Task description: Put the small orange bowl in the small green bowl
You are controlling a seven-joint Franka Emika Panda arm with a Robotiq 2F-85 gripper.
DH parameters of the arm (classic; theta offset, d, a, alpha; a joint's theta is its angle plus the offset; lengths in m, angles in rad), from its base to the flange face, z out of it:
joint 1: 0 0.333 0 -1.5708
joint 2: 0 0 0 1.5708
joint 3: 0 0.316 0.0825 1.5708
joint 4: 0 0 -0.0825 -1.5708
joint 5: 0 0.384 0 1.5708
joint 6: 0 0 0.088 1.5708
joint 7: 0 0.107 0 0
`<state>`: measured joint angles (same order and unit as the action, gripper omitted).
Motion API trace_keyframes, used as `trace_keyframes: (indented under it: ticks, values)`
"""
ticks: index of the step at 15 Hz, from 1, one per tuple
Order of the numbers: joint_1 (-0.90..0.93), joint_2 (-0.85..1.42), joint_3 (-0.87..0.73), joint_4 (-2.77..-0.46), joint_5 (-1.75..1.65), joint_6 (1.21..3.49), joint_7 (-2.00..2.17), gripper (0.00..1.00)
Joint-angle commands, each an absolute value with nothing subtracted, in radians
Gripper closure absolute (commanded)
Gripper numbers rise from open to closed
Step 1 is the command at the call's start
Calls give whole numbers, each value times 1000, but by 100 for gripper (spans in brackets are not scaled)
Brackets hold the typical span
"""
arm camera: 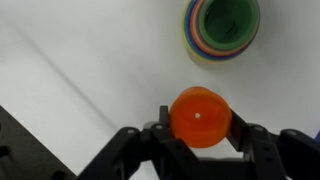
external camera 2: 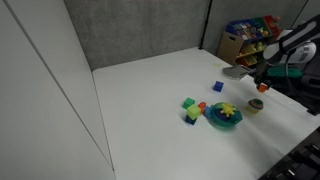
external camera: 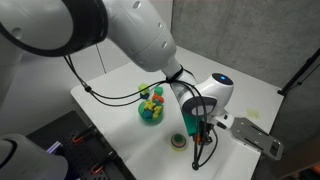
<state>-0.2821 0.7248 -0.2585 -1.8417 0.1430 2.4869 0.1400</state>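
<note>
The orange bowl [arm camera: 200, 116] hangs beside the green bowl's opening [arm camera: 228, 22], so next I should move my gripper toward the top of the wrist view, over that opening, to release.
My gripper [arm camera: 200, 135] is shut on the small orange bowl [arm camera: 200, 116], which lies sideways between the fingers and is held above the white table. The small green bowl [arm camera: 222, 25] sits on the table ahead of the gripper in the wrist view, with coloured rings showing around its rim. In an exterior view the orange bowl [external camera 2: 262, 87] hangs in the gripper just above and beyond the green bowl [external camera 2: 255, 105]. In an exterior view the green bowl [external camera: 179, 142] lies just beside the lowered gripper [external camera: 203, 138].
A larger teal bowl with colourful blocks [external camera 2: 224, 116] stands close to the green bowl and also shows in an exterior view [external camera: 152, 108]. Loose blocks [external camera 2: 190, 106] and a blue cube [external camera 2: 218, 87] lie nearby. A grey flat object [external camera: 255, 135] lies at the table edge.
</note>
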Motion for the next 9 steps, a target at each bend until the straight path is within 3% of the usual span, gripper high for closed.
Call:
trace_keyframes:
  ticks: [1, 9]
  values:
    - [-239, 635, -266, -1987, 110, 2547, 162, 70]
    - [-159, 595, -279, -2118, 74, 2649, 190, 70]
